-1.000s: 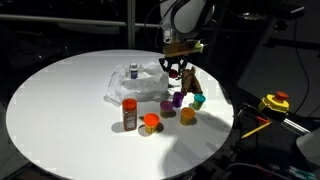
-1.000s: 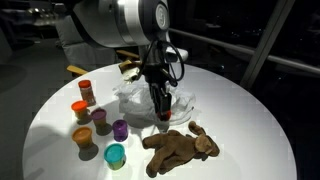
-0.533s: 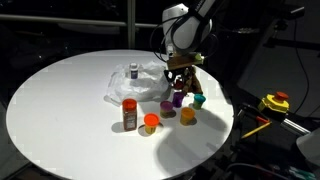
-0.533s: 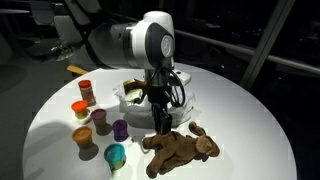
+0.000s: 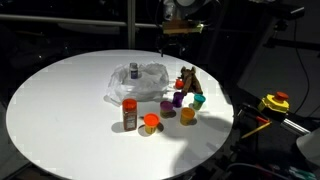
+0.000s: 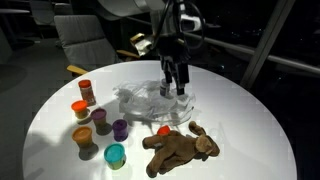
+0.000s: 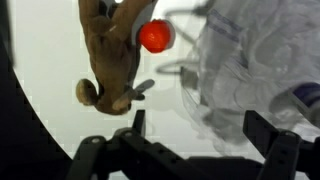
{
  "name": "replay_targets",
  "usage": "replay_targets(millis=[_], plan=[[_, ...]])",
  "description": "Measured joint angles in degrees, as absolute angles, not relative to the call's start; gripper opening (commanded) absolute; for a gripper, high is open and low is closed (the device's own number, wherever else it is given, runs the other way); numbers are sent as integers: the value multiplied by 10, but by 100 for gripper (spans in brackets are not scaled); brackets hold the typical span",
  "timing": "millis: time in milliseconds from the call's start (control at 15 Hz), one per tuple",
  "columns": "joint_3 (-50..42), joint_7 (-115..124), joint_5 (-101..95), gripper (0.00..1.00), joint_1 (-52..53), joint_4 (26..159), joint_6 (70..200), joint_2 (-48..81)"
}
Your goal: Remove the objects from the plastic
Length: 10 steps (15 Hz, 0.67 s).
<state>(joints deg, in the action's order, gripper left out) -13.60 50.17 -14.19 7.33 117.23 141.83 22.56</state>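
Observation:
My gripper will move toward the right in the wrist view and go down around the bottle, because the small capped bottle (image 5: 133,70) (image 7: 310,99) is still standing on the plastic.
A crumpled clear plastic (image 5: 140,84) (image 6: 145,100) lies in the middle of the round white table, and a small capped bottle (image 5: 133,70) stands on it. A red ball (image 6: 162,130) (image 7: 155,36) rests on the table against a brown plush toy (image 6: 180,148) (image 7: 108,55), just off the plastic's edge. My gripper (image 5: 183,32) (image 6: 177,88) (image 7: 200,130) hangs open and empty above the plastic's edge, well clear of the ball. In the wrist view the plastic (image 7: 255,70) fills the right side.
Beside the plastic stand a spice jar (image 5: 129,114) (image 6: 86,92), two purple cups (image 5: 167,106) (image 5: 178,98), a teal cup (image 5: 199,100) (image 6: 115,154) and two orange cups (image 5: 151,123) (image 5: 187,115). A yellow tool (image 5: 274,102) lies beyond the table edge.
The gripper carried the red ball off the plastic, opened and left it by the plush toy, then rose away empty.

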Motion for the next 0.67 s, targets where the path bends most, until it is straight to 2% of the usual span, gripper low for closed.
replay_targets(millis=[267,667], plan=[[-89,461,-91,100,65,1111,1403,228],[-48,422,-5,100,56,992,1392,349]])
